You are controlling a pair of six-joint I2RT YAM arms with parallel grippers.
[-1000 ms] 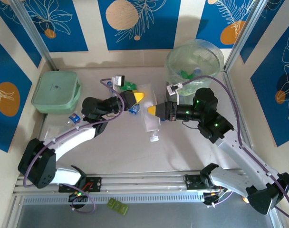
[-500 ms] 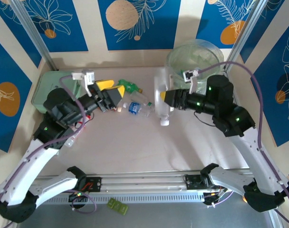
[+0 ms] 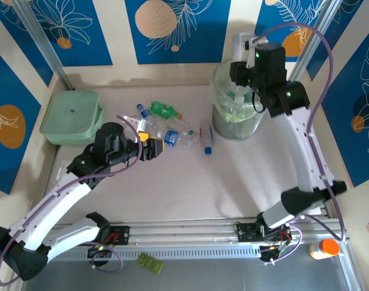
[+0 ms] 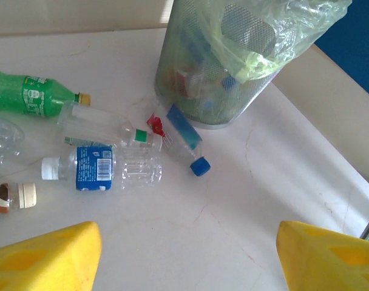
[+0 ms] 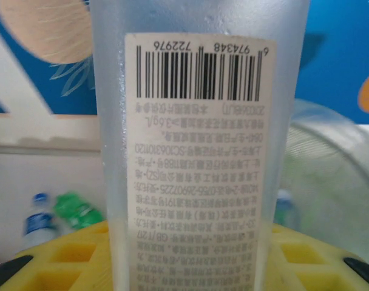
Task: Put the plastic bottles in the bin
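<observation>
My right gripper will next lower the frosted plastic bottle (image 3: 239, 43) into the bin's opening (image 3: 232, 97), which lies below, and let go of it where other bottles already lie.
My right gripper (image 3: 241, 62) is raised over the bin (image 3: 233, 118), shut on a frosted plastic bottle (image 3: 239, 43) with a white barcode label (image 5: 199, 151); the yellow fingers (image 5: 63, 260) clamp its lower part. The bin is a tall mesh bucket with a greenish bag (image 4: 233, 57), with bottles inside. On the table lie a green bottle (image 3: 163, 110), a blue-labelled clear bottle (image 4: 99, 170), a clear bottle (image 4: 105, 124) and a blue-capped bottle (image 4: 186, 144) beside the bin's foot. My left gripper (image 3: 149, 147) hovers open just left of this cluster, nothing between its fingers (image 4: 48, 257).
A flat pale-green lidded box (image 3: 72, 116) stands at the left wall. An orange-capped bottle (image 3: 324, 247) lies off the table at the front right. A brown-labelled bottle (image 4: 8, 199) lies at the left of the cluster. Bare table stretches in front of the bottles.
My right arm has lifted the frosted bottle from beside the bin to above its rim. My left arm has swung down toward the bottle cluster.
</observation>
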